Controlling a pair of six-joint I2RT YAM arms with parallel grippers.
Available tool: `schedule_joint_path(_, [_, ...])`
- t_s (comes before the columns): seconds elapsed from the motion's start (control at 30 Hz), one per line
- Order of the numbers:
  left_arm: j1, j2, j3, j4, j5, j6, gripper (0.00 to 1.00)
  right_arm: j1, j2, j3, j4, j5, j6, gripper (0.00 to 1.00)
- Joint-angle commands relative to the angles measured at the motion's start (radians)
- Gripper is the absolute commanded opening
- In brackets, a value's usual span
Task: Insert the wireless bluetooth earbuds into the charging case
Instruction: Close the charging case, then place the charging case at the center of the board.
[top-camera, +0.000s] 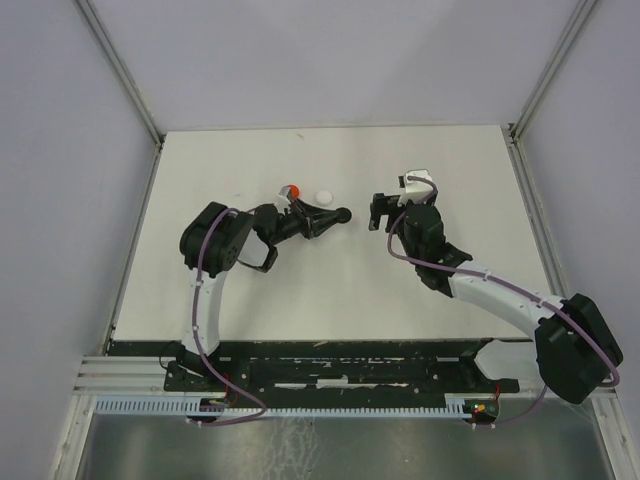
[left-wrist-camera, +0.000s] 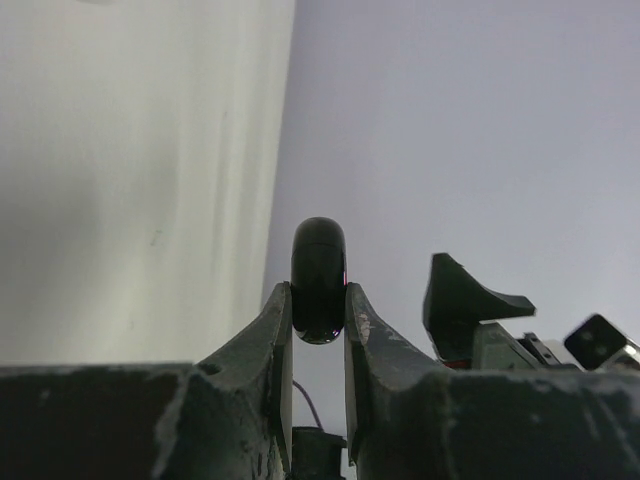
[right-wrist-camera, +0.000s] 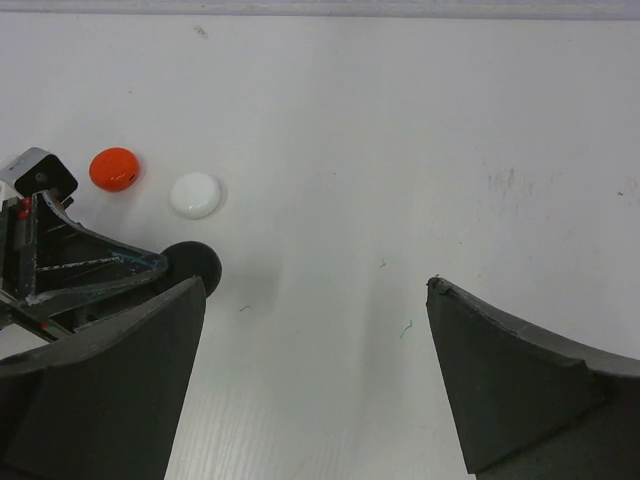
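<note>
I should next bring the black case (top-camera: 343, 213) down with my left gripper, moving slightly to the right in the top view, and release it on the bare tabletop below.
My left gripper (top-camera: 336, 215) is shut on a glossy black round case (top-camera: 343, 213), held on edge above the table. In the left wrist view the case (left-wrist-camera: 318, 262) stands pinched between my two fingertips (left-wrist-camera: 318, 305). My right gripper (top-camera: 380, 212) is open and empty, just right of the case and facing it. In the right wrist view its jaws (right-wrist-camera: 315, 285) stand wide apart over bare table, and the black case (right-wrist-camera: 195, 264) shows by the left finger. No tiny stemmed earbuds show in any view.
A red round disc (top-camera: 291, 190) and a white round disc (top-camera: 323, 196) lie on the white table just behind the left gripper. They also show in the right wrist view, red (right-wrist-camera: 114, 168) and white (right-wrist-camera: 195, 194). Walls enclose the table on three sides.
</note>
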Motion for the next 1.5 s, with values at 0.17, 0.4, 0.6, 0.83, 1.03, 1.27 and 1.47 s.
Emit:
schedule_joint_path(0.17, [-0.023,-0.066,0.092,-0.325,-0.084,0.254,0.03,-0.019,-0.063,-0.019,0.001,0.021,0.003,1.00])
schedule_joint_path(0.4, [-0.068,-0.072,0.170,-0.479,-0.139,0.337,0.03,-0.044,-0.092,-0.036,-0.004,0.009,0.011,0.99])
schedule_joint_path(0.6, [-0.098,-0.081,0.223,-0.606,-0.191,0.405,0.06,-0.059,-0.113,-0.042,-0.014,0.000,0.021,1.00])
schedule_joint_path(0.83, [-0.110,-0.105,0.252,-0.723,-0.240,0.480,0.28,-0.070,-0.128,-0.045,-0.022,-0.010,0.028,1.00])
schedule_joint_path(1.03, [-0.107,-0.196,0.214,-0.834,-0.292,0.555,0.72,-0.075,-0.131,-0.046,-0.026,-0.019,0.034,0.99])
schedule_joint_path(1.27, [-0.065,-0.404,0.079,-0.928,-0.360,0.657,0.81,-0.077,-0.124,-0.045,-0.027,-0.027,0.044,1.00])
schedule_joint_path(1.47, [0.047,-0.689,-0.091,-1.049,-0.495,0.759,0.90,-0.096,-0.123,0.002,-0.162,0.177,0.140,0.99])
